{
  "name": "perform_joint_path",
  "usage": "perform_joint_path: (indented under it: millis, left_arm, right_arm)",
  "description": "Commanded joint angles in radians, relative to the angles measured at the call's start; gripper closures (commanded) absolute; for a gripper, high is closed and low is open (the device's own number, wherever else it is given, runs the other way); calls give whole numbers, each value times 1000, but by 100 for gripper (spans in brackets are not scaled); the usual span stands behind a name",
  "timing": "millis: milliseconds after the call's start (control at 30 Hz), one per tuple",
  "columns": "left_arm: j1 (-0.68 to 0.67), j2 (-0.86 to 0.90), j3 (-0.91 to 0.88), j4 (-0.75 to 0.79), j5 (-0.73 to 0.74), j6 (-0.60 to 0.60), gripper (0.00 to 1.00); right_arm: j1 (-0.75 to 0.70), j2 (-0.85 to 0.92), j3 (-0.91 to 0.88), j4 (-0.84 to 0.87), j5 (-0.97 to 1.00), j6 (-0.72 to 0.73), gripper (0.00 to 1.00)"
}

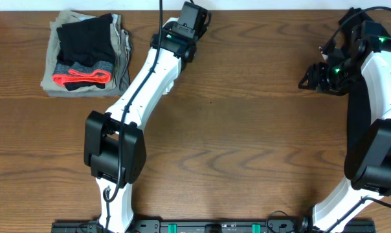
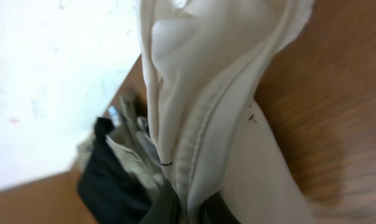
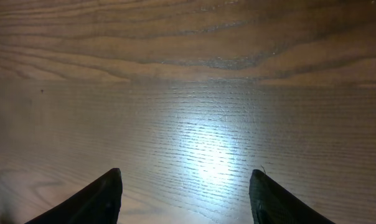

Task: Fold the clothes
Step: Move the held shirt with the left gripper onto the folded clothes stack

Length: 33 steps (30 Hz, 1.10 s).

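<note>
The robot's left gripper will swing to the left in the overhead view next, then back over the black garment (image 2: 112, 180) to release the T-shirt (image 2: 206, 81), since folded clothes are piled there.
My left gripper (image 2: 188, 214) is shut on a bunched fold of the white T-shirt (image 2: 206, 81), which covers only the middle of the left wrist view; no print shows. In the overhead view this gripper (image 1: 194, 14) is at the table's far edge and the white shirt is hidden there. A black garment (image 1: 85, 37) lies on top of a folded pile at the far left; it also shows in the left wrist view (image 2: 107, 186). My right gripper (image 3: 187, 177) is open and empty just above bare wood, at the right side of the table (image 1: 310, 79).
The folded pile (image 1: 85, 55) holds khaki-grey cloth (image 1: 121, 58) at the bottom and a red-orange strip (image 1: 82, 77) at its front. The wooden table (image 1: 247, 142) ends at a far edge (image 1: 273, 9) just behind the left gripper.
</note>
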Motion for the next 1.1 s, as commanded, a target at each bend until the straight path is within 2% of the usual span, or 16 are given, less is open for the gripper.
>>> perform_joint_path:
  millis: [0,133,333,533,733,833,1067]
  left_arm:
    - [31,-31,21,12,-10,314,94]
    - [73,-47,21,80,-11,532,94]
    - [131,-66,21,232,-10,671,94]
    - [198,-72,21,360,-18,871,94]
    - [296,-73,21,556,2,1070,94]
    - [363,-73,21,623,72,1111,94]
    - [534,-72,21,620,296,1122,94]
  right_arm:
    - [2,-6,-6,4,-9,-13,36]
    - [2,-6,-6,4,-8,-13,36]
    - [2,-6,-6,3,-12,-5,36]
    - [8,-6,-6,3,-27,-2,37]
    - [20,-6,-6,8,-27,11,35]
    - [24,-6,-6,6,-27,13,35]
    - [39,-6,-6,-1,-27,13,35]
